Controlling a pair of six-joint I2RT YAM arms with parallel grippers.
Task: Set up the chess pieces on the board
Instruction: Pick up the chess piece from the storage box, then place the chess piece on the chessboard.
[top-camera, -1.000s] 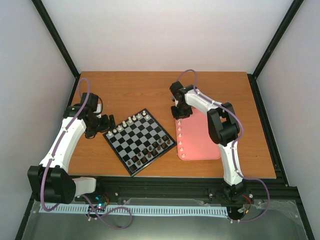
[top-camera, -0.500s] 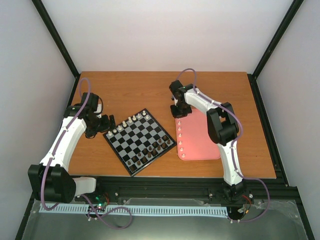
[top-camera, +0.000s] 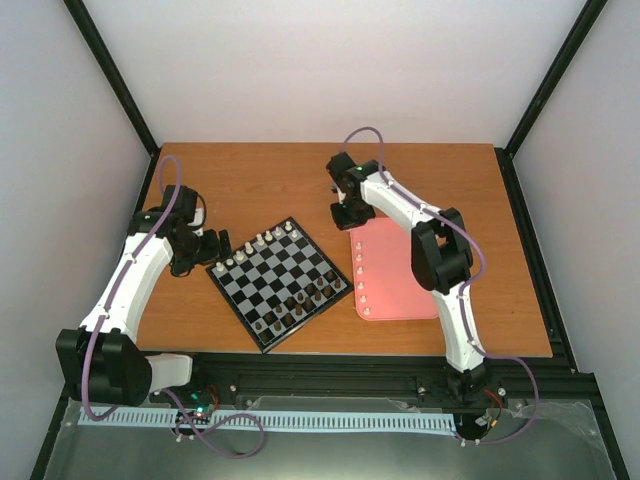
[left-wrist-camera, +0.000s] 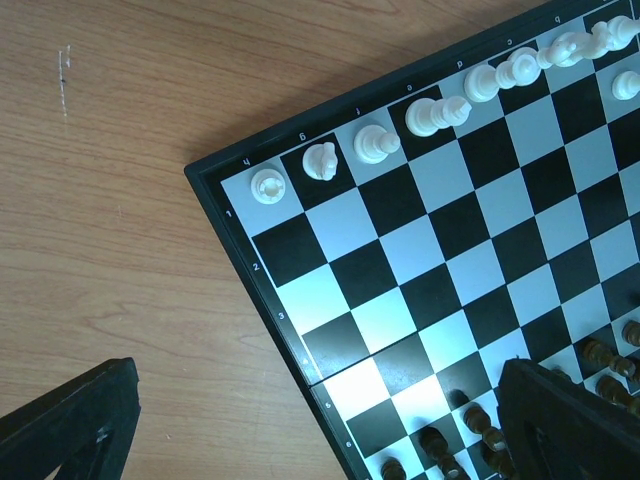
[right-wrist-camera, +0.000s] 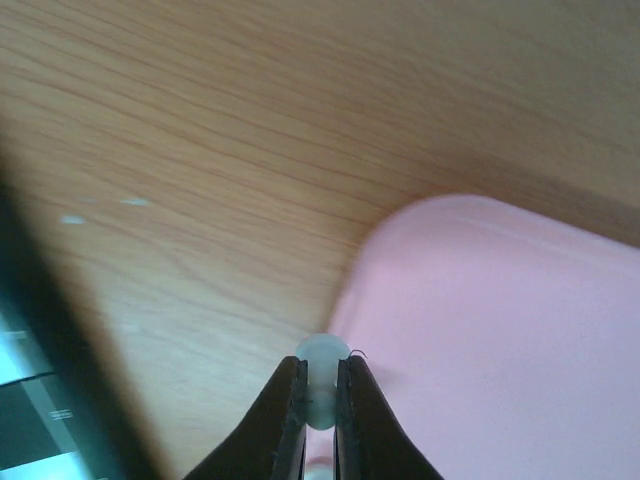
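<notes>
My right gripper moves to the left in the top view next, then down onto the dark second-row square (top-camera: 286, 243) beside the lone white pawn, still empty, and releases.
In the right wrist view my right gripper (right-wrist-camera: 321, 402) is shut on a small cream-white chess piece (right-wrist-camera: 321, 372), held above the corner of the pink tray (right-wrist-camera: 500, 330). From above, that gripper (top-camera: 343, 213) hangs just off the tray's far left corner. Several more white chess pieces (top-camera: 360, 272) stand in a column along the tray's left edge. The board (top-camera: 275, 275) lies at mid-table with a row of white pieces (top-camera: 262, 241) on its far-left edge and dark pieces (top-camera: 300, 300) on its near side. My left gripper (top-camera: 214, 246) is open beside the board's left corner, nothing in it.
The left wrist view looks down on the board (left-wrist-camera: 400, 250), its white back row (left-wrist-camera: 437, 113) and the dark brown pieces (left-wrist-camera: 470, 440), with bare wood to the left. The tray (top-camera: 405, 270) lies right of the board. Black frame posts edge the table.
My right gripper has shut on a white piece at the tray's far left corner and moved a little up and to the left with it. The left arm has not moved.
</notes>
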